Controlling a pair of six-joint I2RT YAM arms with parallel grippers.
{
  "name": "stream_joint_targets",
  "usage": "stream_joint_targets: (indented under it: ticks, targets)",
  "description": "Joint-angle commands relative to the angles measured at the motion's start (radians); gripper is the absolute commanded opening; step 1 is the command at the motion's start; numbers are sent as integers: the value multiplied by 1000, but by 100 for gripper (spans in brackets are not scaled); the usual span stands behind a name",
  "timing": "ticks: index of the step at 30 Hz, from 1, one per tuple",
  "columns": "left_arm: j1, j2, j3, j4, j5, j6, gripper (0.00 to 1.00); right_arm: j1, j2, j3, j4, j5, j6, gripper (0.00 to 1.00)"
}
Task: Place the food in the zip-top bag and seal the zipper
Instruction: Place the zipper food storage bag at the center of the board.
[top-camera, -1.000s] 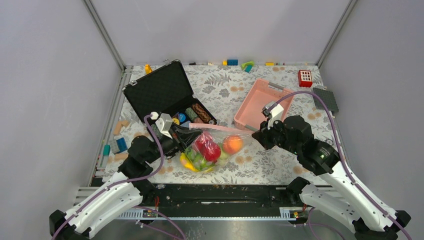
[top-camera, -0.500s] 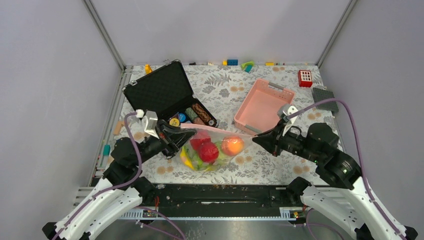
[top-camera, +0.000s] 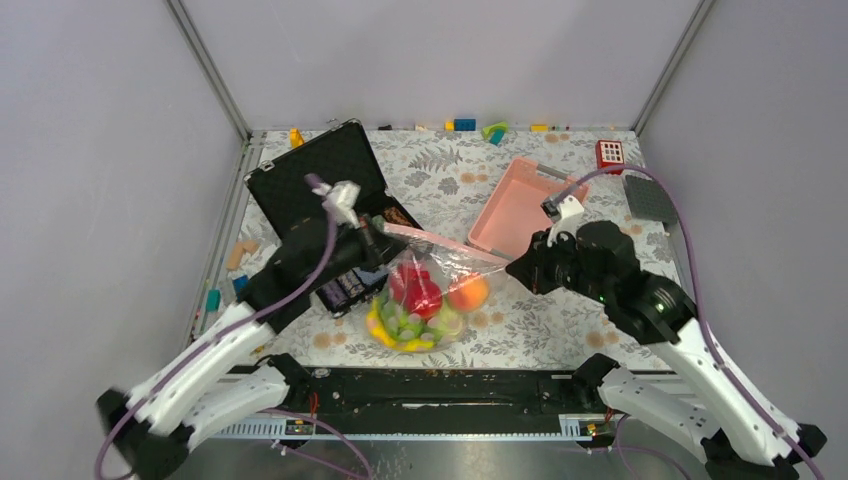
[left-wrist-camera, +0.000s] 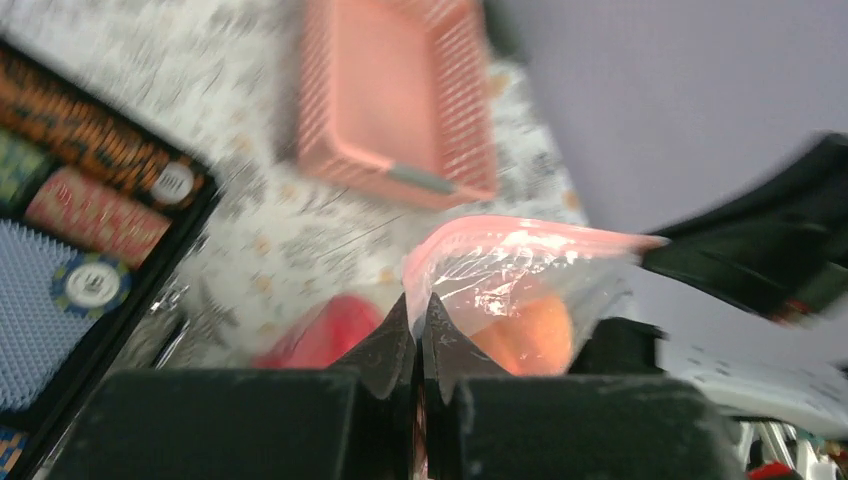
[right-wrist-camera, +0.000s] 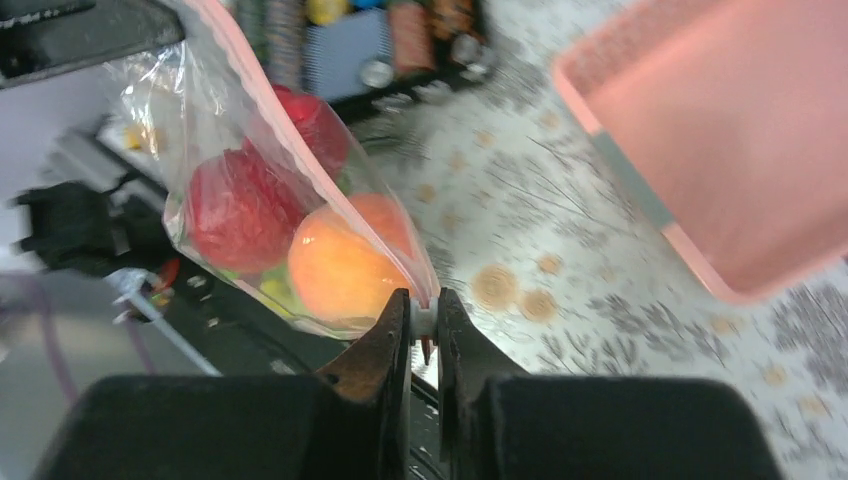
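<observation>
I will next lower my right gripper to its right in the top view, onto open tabletop, to rest the hanging bag and release it.
The zip-top bag (top-camera: 425, 300) hangs stretched between my two grippers, with its bottom near the table. It holds red apples (top-camera: 415, 288), an orange fruit (top-camera: 467, 292), and a banana and green fruits (top-camera: 400, 326). The zipper is a pink strip (top-camera: 445, 245) along the top edge. My left gripper (top-camera: 380, 238) is shut on the bag's left top corner (left-wrist-camera: 432, 290). In the left wrist view (left-wrist-camera: 418, 305) its jaws pinch the film. My right gripper (top-camera: 514, 268) is shut on the zipper's right end, with a small white piece (right-wrist-camera: 424, 317) between the jaws. The orange fruit (right-wrist-camera: 340, 275) and an apple (right-wrist-camera: 235, 210) show through the film.
An open black case (top-camera: 320, 180) with poker chips stands at the back left, behind the left arm. The pink basket (top-camera: 520, 205) lies behind the right gripper. A red toy (top-camera: 610, 155), a grey plate (top-camera: 650, 198) and loose bricks (top-camera: 465, 125) lie along the back and sides.
My left arm has swung back and to the right, shifting the bag's left corner. My right gripper has risen a little. The bag now hangs higher and narrower.
</observation>
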Motion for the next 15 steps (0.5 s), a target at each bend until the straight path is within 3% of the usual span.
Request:
stream_joint_targets:
  ticks: [1, 4, 8, 15]
  targets:
    - [61, 278, 57, -69, -72, -46, 0, -67, 128, -17, -113, 213, 58, 0]
    - [93, 471, 86, -3, 34, -28, 0, -149, 224, -55, -105, 164, 68, 0]
    - [94, 660, 168, 13, 7, 6, 0, -225, 331, -94, -81, 169, 78, 0]
    - [88, 837, 268, 71, 48, 67, 0, -267, 412, -136, -70, 216, 95, 1]
